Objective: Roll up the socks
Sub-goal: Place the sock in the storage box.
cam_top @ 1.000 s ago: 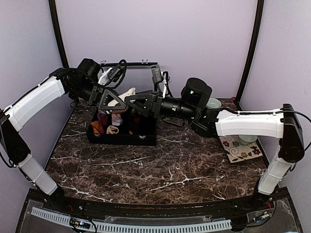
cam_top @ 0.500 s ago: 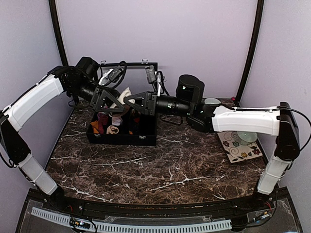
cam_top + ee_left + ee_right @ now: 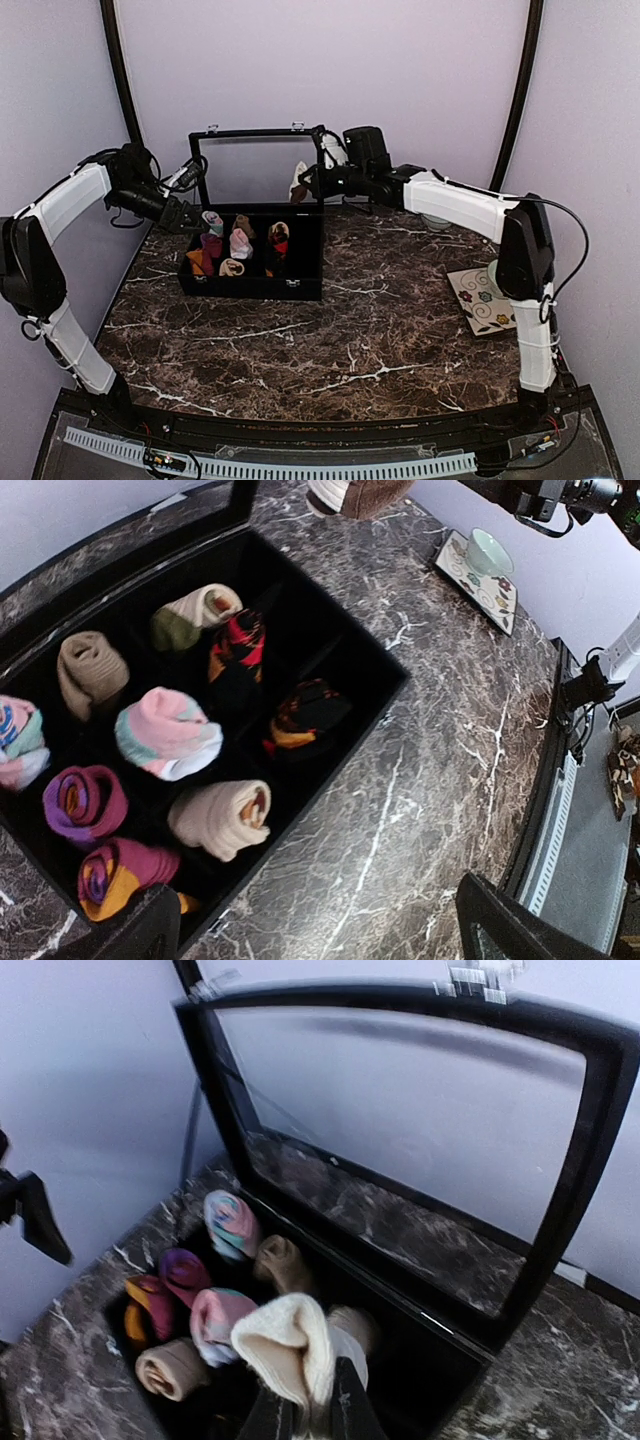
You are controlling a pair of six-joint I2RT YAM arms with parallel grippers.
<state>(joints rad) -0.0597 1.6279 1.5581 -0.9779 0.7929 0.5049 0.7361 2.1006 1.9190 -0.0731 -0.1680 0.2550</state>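
Observation:
Next, my right gripper lowers the sock's folded cream end down and outward into the black box's far corner section (image 3: pixel 306 226) (image 3: pixel 432 1371), since that section beside the tan-and-olive bundle is empty.
The cream sock (image 3: pixel 298 183) with a brown end hangs above the back right corner of the black box (image 3: pixel 250 285), and my right gripper (image 3: pixel 310 180) is shut on it. The right wrist view shows the cream sock (image 3: pixel 290 1350) pinched between its fingers (image 3: pixel 347 1405), over the compartments. The black sock with red-orange diamonds (image 3: pixel 238 655) lies in the box, with a second such piece (image 3: pixel 305 715) beside it. My left gripper (image 3: pixel 188 218) stands open at the box's left end, holding nothing. In its view the cream sock (image 3: pixel 355 492) dangles at the top.
The box's glass lid (image 3: pixel 255 165) stands upright at the back. Several rolled bundles fill the compartments: pink (image 3: pixel 165 732), tan (image 3: pixel 220 818), purple (image 3: pixel 85 802). A cup on a floral mat (image 3: pixel 492 295) sits at the right edge.
The left gripper opened, let go of the cream sock and drew back to the left. The right gripper shut on the sock and carried it down and back toward the lid.

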